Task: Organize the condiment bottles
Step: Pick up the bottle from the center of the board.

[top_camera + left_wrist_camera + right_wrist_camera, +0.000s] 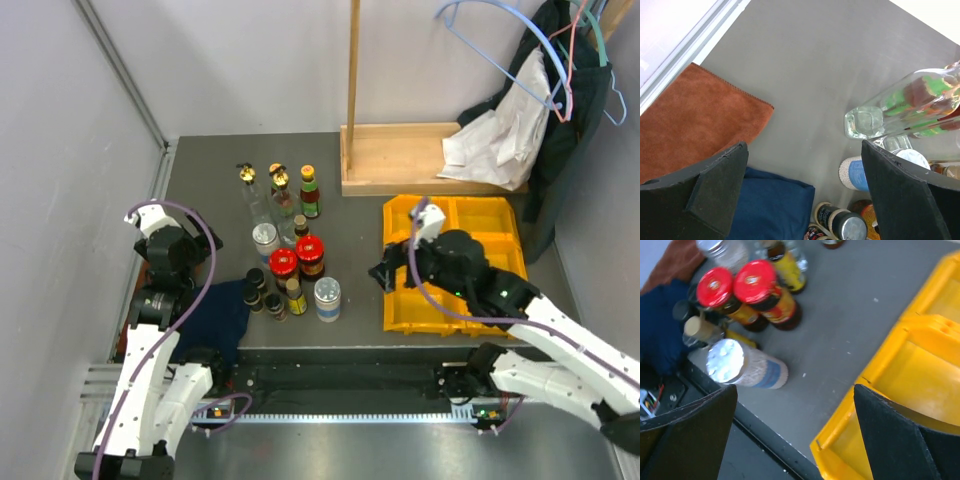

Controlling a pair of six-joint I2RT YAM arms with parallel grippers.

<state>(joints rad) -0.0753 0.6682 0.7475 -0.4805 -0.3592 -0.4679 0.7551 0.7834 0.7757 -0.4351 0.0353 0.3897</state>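
Note:
I will next move my right gripper off the bin's edge to the near silver-lidded jar and down around its lid point(327, 291) point(727, 361). The jar stands free on the bin side of the cluster.
The condiment bottles stand in a cluster mid-table: two tall clear gold-stoppered bottles point(245, 187), a yellow-capped bottle point(309, 192), two red-lidded dark jars point(297, 258), two silver-lidded pale jars point(327, 297), and small dark bottles point(262, 293). My left gripper point(203, 243) is open and empty, left of the cluster; its view point(805, 200) shows a clear bottle point(875, 117), a pale jar point(855, 172) and a dark bottle point(845, 224). My right gripper point(385, 272) is open and empty, between the cluster and the bin; its view point(795, 435) shows the red-lidded jars point(756, 281) and a silver-lidded jar point(740, 365).
A yellow compartment bin point(500, 225) sits at the right, its edge under my right gripper point(920, 370). A blue cloth point(215, 315) and an orange-brown cloth point(695, 120) lie at the left. A wooden rack point(400, 160) and hung clothes point(520, 110) stand behind.

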